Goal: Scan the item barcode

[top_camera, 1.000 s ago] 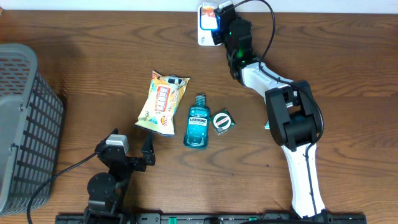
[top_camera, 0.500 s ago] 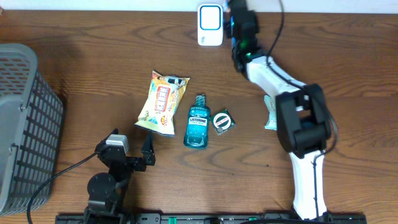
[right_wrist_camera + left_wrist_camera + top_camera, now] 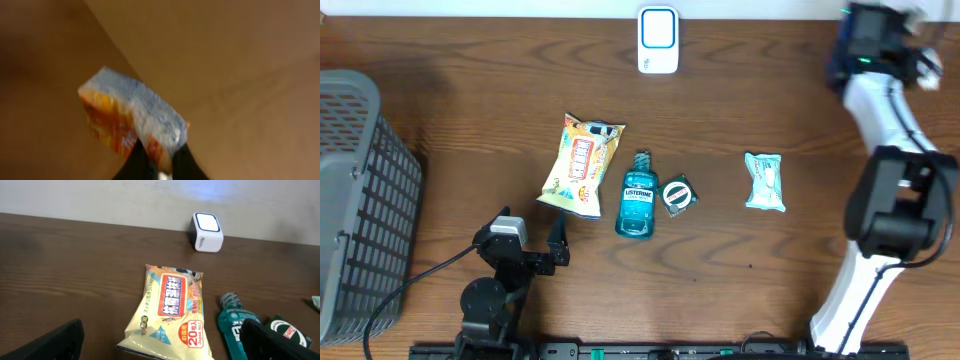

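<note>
My right gripper will move toward the bare side of the table, to its right in the overhead view, and let go of the packet away from the other items.
The white barcode scanner (image 3: 658, 40) stands at the table's back edge, and it shows too in the left wrist view (image 3: 206, 231). My right gripper (image 3: 159, 156) is shut on a small orange, blue and white packet (image 3: 131, 114), pinched at its lower edge. In the overhead view the right gripper (image 3: 912, 52) is at the far right back corner, well away from the scanner. My left gripper (image 3: 532, 236) rests open near the front left, its fingers (image 3: 50, 342) spread wide just short of a yellow wipes pack (image 3: 582, 165).
A teal mouthwash bottle (image 3: 638, 195), a square black-and-green packet (image 3: 679, 194) with a round white logo and a pale green packet (image 3: 765, 181) lie mid-table. A grey basket (image 3: 360, 200) stands at the left edge.
The right arm has swung from in front of the scanner to the far right, carrying the packet with it. The left arm has not moved.
</note>
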### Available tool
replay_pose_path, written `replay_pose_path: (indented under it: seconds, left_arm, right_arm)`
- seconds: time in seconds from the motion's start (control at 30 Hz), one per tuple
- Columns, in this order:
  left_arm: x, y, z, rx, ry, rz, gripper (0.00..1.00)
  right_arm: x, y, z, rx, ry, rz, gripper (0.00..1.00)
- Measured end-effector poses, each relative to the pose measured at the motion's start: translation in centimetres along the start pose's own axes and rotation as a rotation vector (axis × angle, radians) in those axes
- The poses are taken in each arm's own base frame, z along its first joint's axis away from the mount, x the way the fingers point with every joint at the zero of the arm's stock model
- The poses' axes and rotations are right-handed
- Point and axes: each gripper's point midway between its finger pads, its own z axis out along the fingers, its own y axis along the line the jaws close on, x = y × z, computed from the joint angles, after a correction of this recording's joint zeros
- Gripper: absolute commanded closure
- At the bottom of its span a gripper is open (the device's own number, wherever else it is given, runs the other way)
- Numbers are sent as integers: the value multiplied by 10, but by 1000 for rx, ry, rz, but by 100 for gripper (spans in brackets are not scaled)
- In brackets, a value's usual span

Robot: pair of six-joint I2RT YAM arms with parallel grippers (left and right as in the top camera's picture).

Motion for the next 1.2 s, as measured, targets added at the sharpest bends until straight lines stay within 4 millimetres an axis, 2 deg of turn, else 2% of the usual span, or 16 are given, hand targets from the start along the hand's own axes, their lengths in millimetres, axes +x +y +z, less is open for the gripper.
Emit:
replay_pose_path:
  seconds: [0.1,0.23,0.3,0.43,0.5,0.67,0.8,0.9,0.97,1.0,1.03,1.13,1.2]
  left_arm:
    - [0,0,0,0,0,0,2]
    - [0,0,0,0,0,0,2]
    - [0,0,0,0,0,0,2]
    - [0,0,0,0,0,0,2]
    - [0,0,0,0,0,0,2]
    - [0,0,0,0,0,0,2]
    - [0,0,0,0,0,0,2]
    - [0,0,0,0,0,0,2]
    - [0,0,0,0,0,0,2]
    - [0,0,0,0,0,0,2]
    - [0,0,0,0,0,0,2]
    - [0,0,0,0,0,0,2]
    - [0,0,0,0,0,0,2]
  right_arm:
    - [44,-19,47,-11,154,34,99]
    - [82,-26,90,-102,295,183,99]
    - [96,-28,107,-153,352,268,95]
    - [125,-32,137,-245,456,413,67]
    - [135,-33,146,-279,493,461,58]
    - [142,-32,152,-339,527,521,31]
    - [124,-22,136,-468,512,556,22]
    - [88,-20,103,-663,465,623,13]
    - [56,-27,71,-819,408,669,1]
    - [40,-31,53,-900,378,685,1]
    - [23,-37,25,-1012,349,700,1]
    - [-2,-48,-34,-1222,311,694,1]
    - [-6,-48,-73,-1336,325,662,1]
